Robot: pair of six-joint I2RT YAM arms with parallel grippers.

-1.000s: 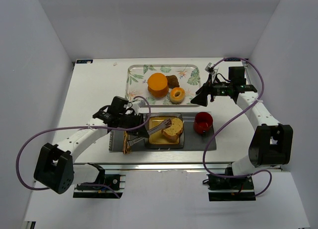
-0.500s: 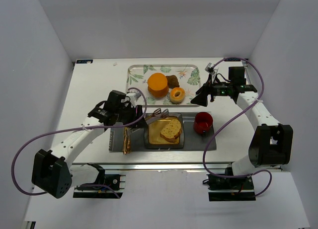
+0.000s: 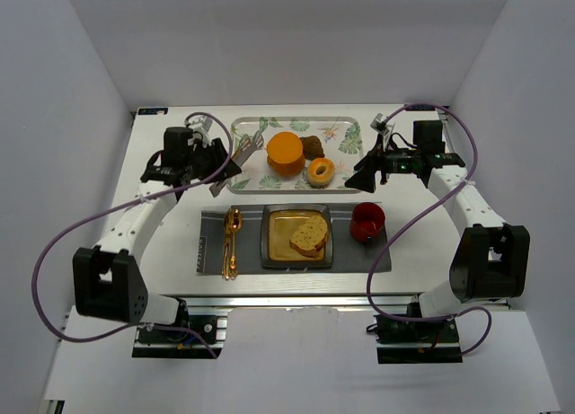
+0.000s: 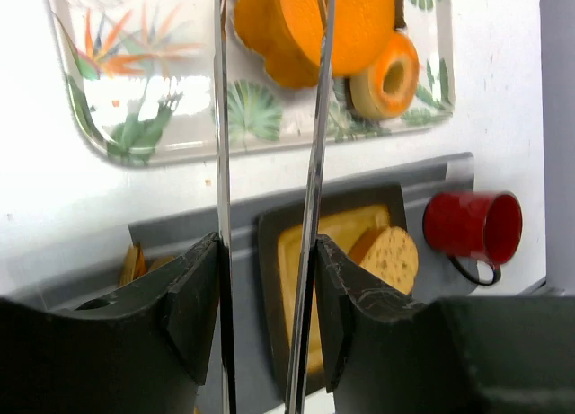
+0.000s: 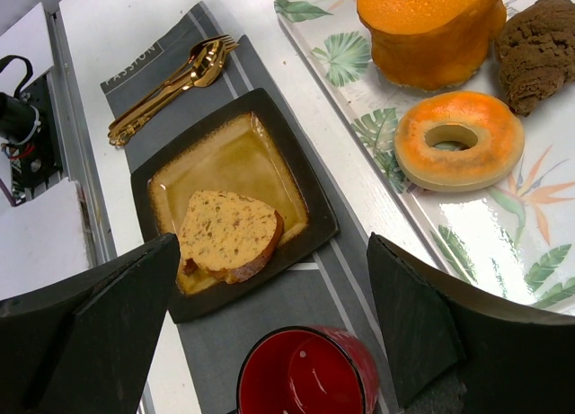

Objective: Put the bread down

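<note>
My left gripper goes down toward the orange block next, with the tong blades parted and empty. The block is below it and to its right in the top view.
The bread [image 3: 310,237] lies on the right half of the dark square plate [image 3: 269,254], on the grey placemat. It also shows in the left wrist view [image 4: 393,257] and the right wrist view [image 5: 229,234]. My left gripper [image 3: 208,165] is up at the back left, beside the tray's left end and well away from the plate. It is part open and holds thin metal tongs [image 4: 314,162], whose two blades stand apart with nothing between them. My right gripper [image 3: 368,176] is open and empty, above the tray's right end and the red cup.
A floral tray [image 3: 247,127] at the back holds an orange block [image 3: 285,153], a ring donut [image 3: 320,171] and a brown lump [image 3: 312,146]. A red cup [image 3: 367,222] stands right of the plate. Gold cutlery [image 3: 230,243] lies left of it on the placemat [image 3: 359,257].
My left arm with the tongs has drawn back from the plate, up and left to the tray's left end. The bread stays on the plate. The right arm has not moved.
</note>
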